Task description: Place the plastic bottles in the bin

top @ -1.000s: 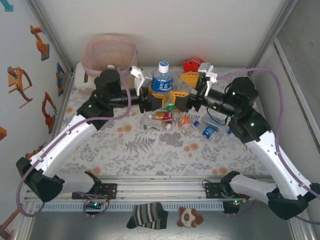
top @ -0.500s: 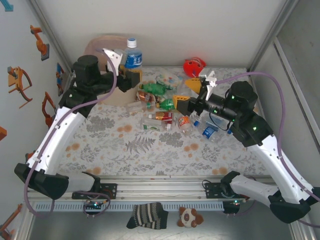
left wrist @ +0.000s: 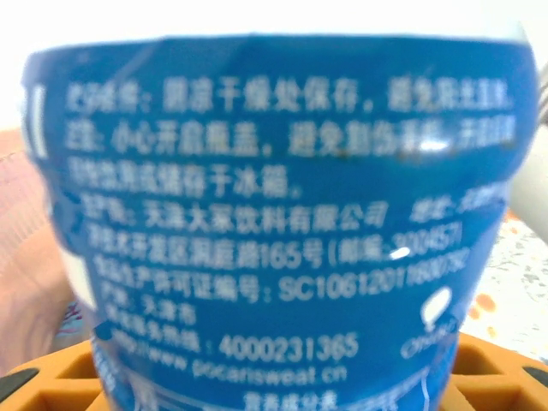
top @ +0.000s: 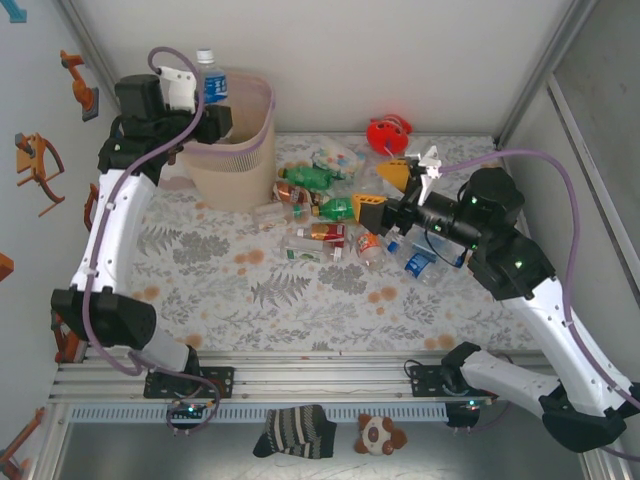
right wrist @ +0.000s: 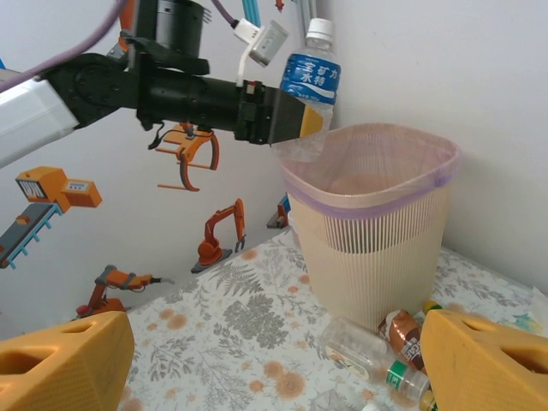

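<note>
I should next tip my left gripper downward and lower it into the pale pink bin's opening (top: 245,110) to let go of the blue-labelled bottle, since the bottle is still mostly above the bin's rim.
My left gripper (top: 214,108) is shut on a blue-labelled plastic bottle (top: 210,80), upright with a white cap, held high over the left rear rim of the pale pink bin (top: 240,150). In the left wrist view the bottle's label (left wrist: 274,214) sits between my yellow fingers (left wrist: 492,364). The right wrist view shows the same bottle (right wrist: 312,75) above the bin (right wrist: 377,231). Several more plastic bottles lie mid-table: green ones (top: 300,178), a clear one (top: 272,213), a red-labelled one (top: 322,233). My right gripper (top: 368,190) hangs open over the pile's right side, holding nothing.
A red round toy (top: 388,130) sits at the back and a patterned packet (top: 335,158) lies behind the bottles. A white box (top: 168,172) stands left of the bin. Toy excavators are stuck on the left wall (right wrist: 214,235). A clear bottle (right wrist: 368,347) and a brown one (right wrist: 401,330) lie at the bin's foot.
My left arm has carried the blue-labelled bottle from above the pile, left, to over the bin. The right gripper drew back slightly and stays open.
</note>
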Controlling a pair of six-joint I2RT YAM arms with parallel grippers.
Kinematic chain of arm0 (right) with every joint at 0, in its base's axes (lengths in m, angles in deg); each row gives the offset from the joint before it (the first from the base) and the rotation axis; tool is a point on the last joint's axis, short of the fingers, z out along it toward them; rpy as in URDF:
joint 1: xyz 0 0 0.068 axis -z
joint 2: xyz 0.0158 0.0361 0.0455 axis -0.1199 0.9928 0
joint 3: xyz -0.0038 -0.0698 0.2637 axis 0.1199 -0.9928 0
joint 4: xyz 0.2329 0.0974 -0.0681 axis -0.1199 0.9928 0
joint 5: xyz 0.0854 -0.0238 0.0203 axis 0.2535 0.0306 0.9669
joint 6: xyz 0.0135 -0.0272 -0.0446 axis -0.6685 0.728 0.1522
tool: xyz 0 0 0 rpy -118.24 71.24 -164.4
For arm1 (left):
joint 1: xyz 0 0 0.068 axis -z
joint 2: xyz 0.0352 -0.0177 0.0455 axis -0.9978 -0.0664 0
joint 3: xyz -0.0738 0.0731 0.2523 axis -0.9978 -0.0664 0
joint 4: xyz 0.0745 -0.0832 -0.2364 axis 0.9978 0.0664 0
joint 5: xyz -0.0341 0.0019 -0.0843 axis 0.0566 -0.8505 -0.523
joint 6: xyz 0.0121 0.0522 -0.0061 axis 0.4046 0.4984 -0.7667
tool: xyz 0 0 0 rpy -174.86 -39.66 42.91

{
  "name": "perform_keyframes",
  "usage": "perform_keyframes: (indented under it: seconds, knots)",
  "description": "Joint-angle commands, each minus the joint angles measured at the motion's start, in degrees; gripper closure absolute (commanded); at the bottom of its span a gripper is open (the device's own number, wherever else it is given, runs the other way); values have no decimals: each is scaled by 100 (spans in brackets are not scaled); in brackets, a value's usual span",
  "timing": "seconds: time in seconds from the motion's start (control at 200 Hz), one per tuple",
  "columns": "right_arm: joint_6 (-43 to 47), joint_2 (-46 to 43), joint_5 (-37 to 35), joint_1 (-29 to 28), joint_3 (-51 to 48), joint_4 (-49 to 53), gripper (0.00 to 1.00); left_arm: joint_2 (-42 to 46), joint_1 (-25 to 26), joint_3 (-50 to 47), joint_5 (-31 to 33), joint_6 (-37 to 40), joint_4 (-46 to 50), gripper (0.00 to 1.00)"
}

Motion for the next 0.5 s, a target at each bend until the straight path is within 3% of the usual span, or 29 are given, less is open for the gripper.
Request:
perform_keyframes:
  seconds: [0.0, 0.496]
  knots:
    - [59, -97, -78, -48, 62, -5, 14, -355, -81, 494, 293, 350, 293, 57]
    - [78, -202, -168, -48, 67, 98, 15, -2899, -192, 3438, 865, 776, 2017, 58]
